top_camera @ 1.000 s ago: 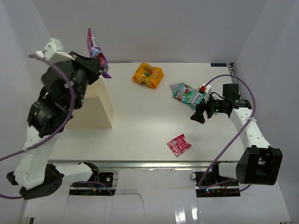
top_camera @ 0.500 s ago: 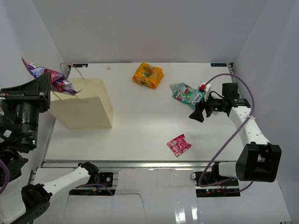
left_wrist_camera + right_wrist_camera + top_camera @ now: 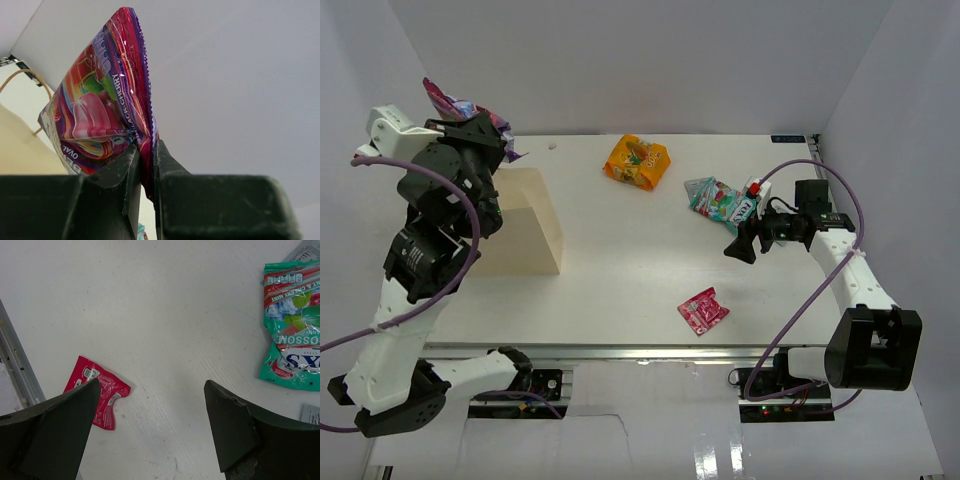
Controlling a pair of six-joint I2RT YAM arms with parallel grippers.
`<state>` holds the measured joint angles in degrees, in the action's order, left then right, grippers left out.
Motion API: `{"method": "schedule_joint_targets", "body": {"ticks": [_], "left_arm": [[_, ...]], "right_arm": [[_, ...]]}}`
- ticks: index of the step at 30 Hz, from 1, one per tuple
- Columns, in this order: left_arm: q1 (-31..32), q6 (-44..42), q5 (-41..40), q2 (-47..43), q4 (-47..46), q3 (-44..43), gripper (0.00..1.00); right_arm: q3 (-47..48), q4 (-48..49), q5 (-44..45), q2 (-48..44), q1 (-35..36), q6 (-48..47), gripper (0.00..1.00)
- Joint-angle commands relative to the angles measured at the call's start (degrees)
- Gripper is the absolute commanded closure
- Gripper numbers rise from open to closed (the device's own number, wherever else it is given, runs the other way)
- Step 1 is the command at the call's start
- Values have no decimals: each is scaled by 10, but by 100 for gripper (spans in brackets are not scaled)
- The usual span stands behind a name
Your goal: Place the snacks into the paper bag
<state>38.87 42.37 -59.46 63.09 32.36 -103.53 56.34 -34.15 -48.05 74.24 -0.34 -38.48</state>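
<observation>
The purple-and-pink packet is well above the bag's top edge, so my left gripper will next lower the packet to the bag's opening and let go of it there.
My left gripper is shut on a shiny purple-and-pink snack packet, held in the air above the far left corner of the paper bag. In the left wrist view the packet is pinched by its lower edge between the fingers of the left gripper, with the bag and its cord handle below. My right gripper is open and empty over the table. It is between the teal-green packet and the red-pink packet. The orange-yellow packet lies at the back.
The right wrist view shows the open right gripper, the red-pink packet at the left, the teal-green packet at the upper right, and grey packet corners at the right edge. White walls enclose the table.
My left arm has swung the purple-and-pink packet from out past the bag's left side up and right, to above the bag's far corner. The right arm has hardly moved.
</observation>
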Motion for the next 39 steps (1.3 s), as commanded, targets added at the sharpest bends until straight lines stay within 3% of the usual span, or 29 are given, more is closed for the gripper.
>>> {"method": "schedule_joint_targets", "body": {"ticks": [1,10,13,16,21,29,30,34,39], "left_arm": [[2,-26,-49,-38,-49,41,99],[2,76,-71,-43,59,97,99],[-1,67,-83,-57,39,139,96],[-9,-18,-82,-75,-58,195,96],[-37,-4,-52,-56,-38,193,95],[-202,70,121,-30,12,204,91],[-211,76,133,-27,13,205,90],[-231,76,161,-18,17,195,68],[-236,70,178,-32,32,191,33]], "right_arm": [[-1,11,-15,-16,-1,2,10],[6,10,-14,-16,-1,3,10],[5,10,-16,-16,-1,2,10],[4,9,-18,-17,-1,3,10],[3,10,-20,-22,-1,3,10],[-10,9,-14,-35,-1,2,10],[-11,9,-13,-36,-1,1,10],[-10,7,-18,-36,-1,1,10],[21,4,-33,-1,6,31,9]]}}
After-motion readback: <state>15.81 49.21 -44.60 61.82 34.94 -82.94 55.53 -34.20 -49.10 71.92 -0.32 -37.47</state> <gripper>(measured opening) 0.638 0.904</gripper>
